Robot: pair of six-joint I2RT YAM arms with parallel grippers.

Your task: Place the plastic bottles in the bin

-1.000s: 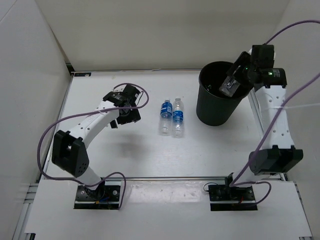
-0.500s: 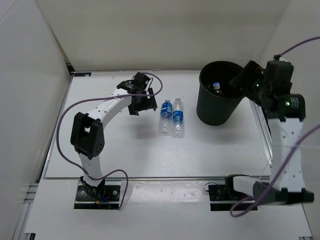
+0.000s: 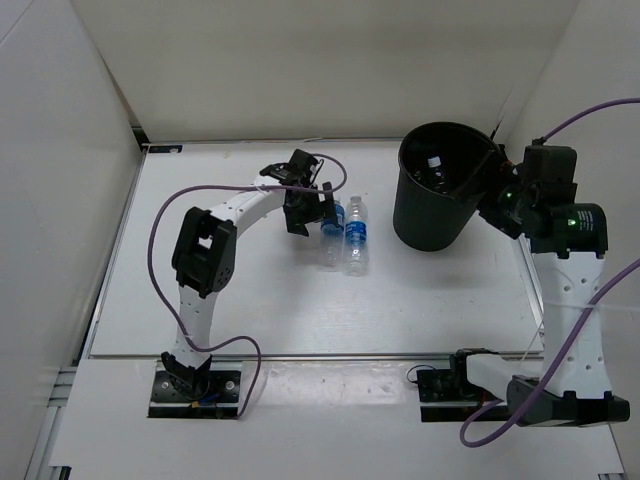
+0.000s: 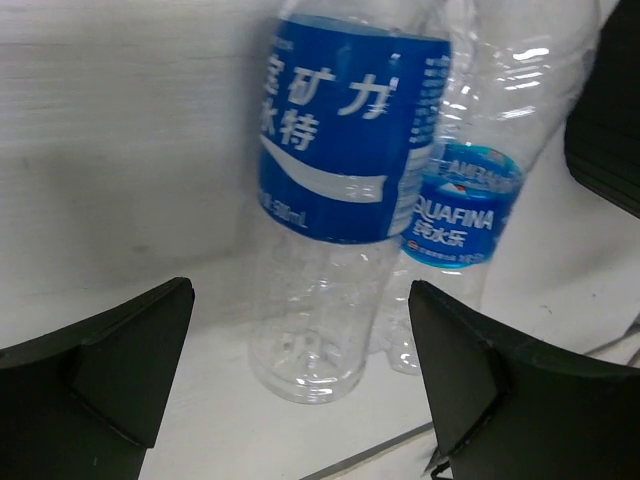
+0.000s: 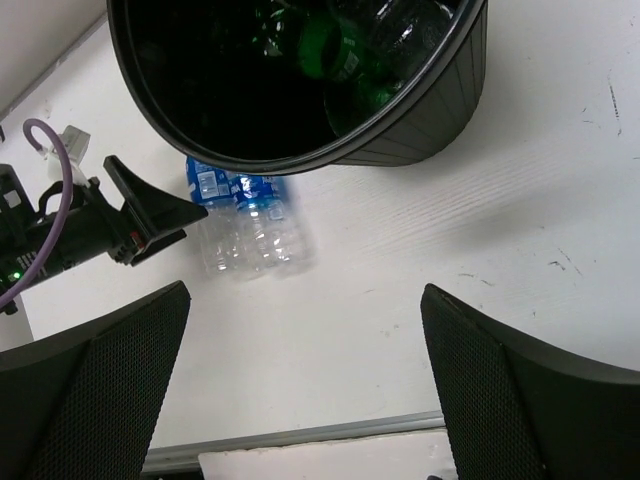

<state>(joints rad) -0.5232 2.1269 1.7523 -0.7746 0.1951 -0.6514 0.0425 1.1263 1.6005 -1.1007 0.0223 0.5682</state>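
The dark-blue-labelled bottle lies lined up below and between the robot's open fingers, so the left gripper will go down onto the label's base-side edge (image 3: pixel 331 234) (image 4: pixel 327 238) and close there.
Two clear bottles with blue labels and white caps lie side by side mid-table, the left bottle (image 3: pixel 331 232) and the right bottle (image 3: pixel 356 236). My left gripper (image 3: pixel 316 211) is open. In the left wrist view its fingers (image 4: pixel 120 350) straddle the base end of the dark-blue-labelled bottle (image 4: pixel 340 150), with the Aquafina bottle (image 4: pixel 465 210) beside it. The black bin (image 3: pixel 438 215) stands at the back right. A green bottle (image 5: pixel 340 50) and a clear bottle (image 5: pixel 400 25) lie inside it. My right gripper (image 5: pixel 305 300) is open and empty, just right of the bin (image 5: pixel 420 120).
White walls enclose the table on the left, back and right. A metal rail (image 3: pixel 330 356) runs along the near edge. Purple cables (image 3: pixel 160 215) trail from both arms. The left arm's elbow (image 3: pixel 205 255) rises left of the bottles.
The right gripper let a clear bottle go into the bin and drew back to the bin's right. The left arm swung right, up to the two lying bottles.
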